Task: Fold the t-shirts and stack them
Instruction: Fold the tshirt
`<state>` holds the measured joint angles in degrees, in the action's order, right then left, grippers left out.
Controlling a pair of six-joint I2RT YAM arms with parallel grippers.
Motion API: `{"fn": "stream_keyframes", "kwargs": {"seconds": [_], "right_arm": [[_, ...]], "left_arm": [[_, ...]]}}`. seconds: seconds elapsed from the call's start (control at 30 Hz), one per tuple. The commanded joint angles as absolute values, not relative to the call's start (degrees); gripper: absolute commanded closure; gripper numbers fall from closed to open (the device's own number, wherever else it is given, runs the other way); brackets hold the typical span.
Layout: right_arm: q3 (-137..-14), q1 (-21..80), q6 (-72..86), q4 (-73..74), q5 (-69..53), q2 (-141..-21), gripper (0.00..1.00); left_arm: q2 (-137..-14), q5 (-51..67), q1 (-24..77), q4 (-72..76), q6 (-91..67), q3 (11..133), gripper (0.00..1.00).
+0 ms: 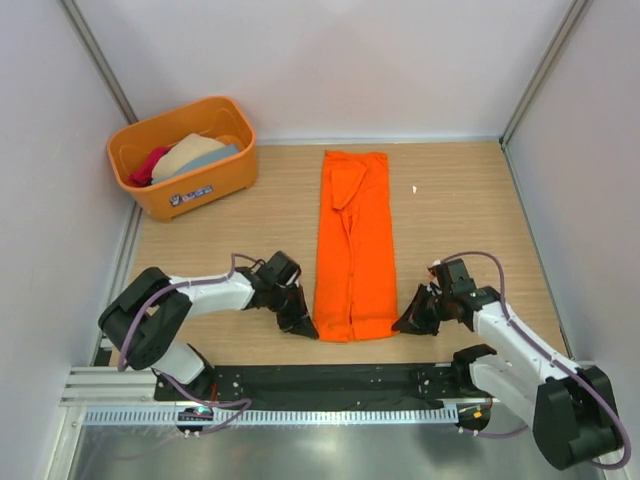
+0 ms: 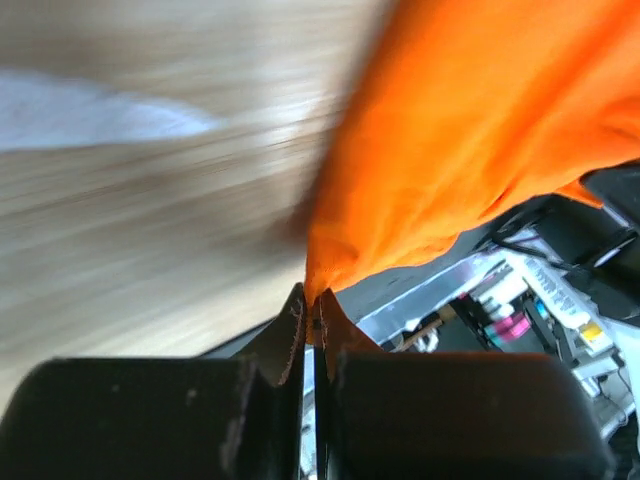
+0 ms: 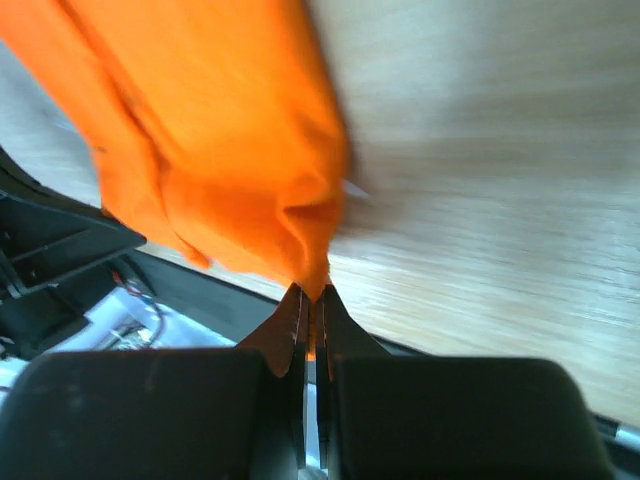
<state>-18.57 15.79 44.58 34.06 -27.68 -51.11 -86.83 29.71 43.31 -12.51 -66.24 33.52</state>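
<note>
The right gripper carries the t-shirt's near corner outward over the t-shirt next and releases it, since the t-shirt's side edge beyond its middle (image 1: 386, 217) lies flat there.
The bright orange t-shirt (image 1: 354, 245) lies folded into a long narrow strip down the middle of the wooden table. My left gripper (image 1: 308, 328) is shut on its near left corner, and the left wrist view shows the orange cloth (image 2: 480, 130) pinched between the jaws. My right gripper (image 1: 400, 324) is shut on its near right corner, with orange cloth (image 3: 220, 150) bunched at the jaw tips in the right wrist view. Beige, grey-blue and crimson-pink shirts (image 1: 185, 155) lie in a tub at the far left.
The rigid orange plastic tub (image 1: 195, 190) with a label stands at the far left corner. A small white scrap (image 1: 415, 188) lies right of the shirt. Grey walls close in both sides. A black rail (image 1: 320, 385) runs along the near edge.
</note>
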Motion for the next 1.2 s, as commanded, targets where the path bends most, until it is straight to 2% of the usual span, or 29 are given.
{"fn": "stream_keyframes", "kwargs": {"seconds": [0.0, 0.07, 0.17, 0.2, 0.3, 0.47, 0.53, 0.67, 0.9, 1.07, 1.17], "right_arm": [[-29.9, 14.2, 44.4, 33.2, -26.4, -58.2, 0.99], [-35.5, 10.6, 40.3, 33.5, -27.0, -67.2, 0.99], [-50.3, 6.4, 35.6, 33.3, -28.4, -76.7, 0.99], [-53.8, 5.8, 34.3, 34.0, -29.1, -84.3, 0.99], [-66.9, 4.1, 31.2, 37.2, -30.8, -96.5, 0.99], [-85.5, 2.7, 29.7, 41.1, -32.2, -109.3, 0.99], [-88.8, 2.5, 29.7, 42.1, -33.1, -113.7, 0.99], [-93.9, 2.2, 29.1, 42.9, -34.8, -118.6, 0.99], [-94.6, 2.1, 27.6, 42.1, -37.0, -121.2, 0.99], [-95.0, 2.0, 27.9, 41.2, -37.1, -122.5, 0.99], [-95.6, 2.0, 28.1, 41.7, -36.8, -123.0, 0.99]], "left_arm": [[-86.8, 25.7, 40.3, -23.0, -62.0, 45.0, 1.0], [-89.3, 26.0, 36.4, -25.7, -59.3, 53.9, 1.0], [-96.5, 27.1, 31.3, -30.0, -57.0, 67.5, 1.0], [-101.6, 28.0, 30.2, -30.7, -56.6, 71.0, 1.0], [-112.3, 28.9, 27.4, -35.0, -54.6, 86.1, 1.0], [-123.1, 30.1, 24.4, -38.8, -55.0, 101.5, 1.0], [-125.2, 30.2, 23.8, -38.9, -55.4, 105.4, 1.0], [-128.6, 30.7, 22.8, -38.5, -56.6, 107.1, 1.0], [-126.5, 28.2, 21.4, -36.3, -57.4, 103.5, 1.0], [-128.3, 30.5, 20.7, -33.6, -58.9, 102.7, 1.0], [-129.5, 31.3, 20.7, -33.6, -59.0, 103.6, 0.97]]}}
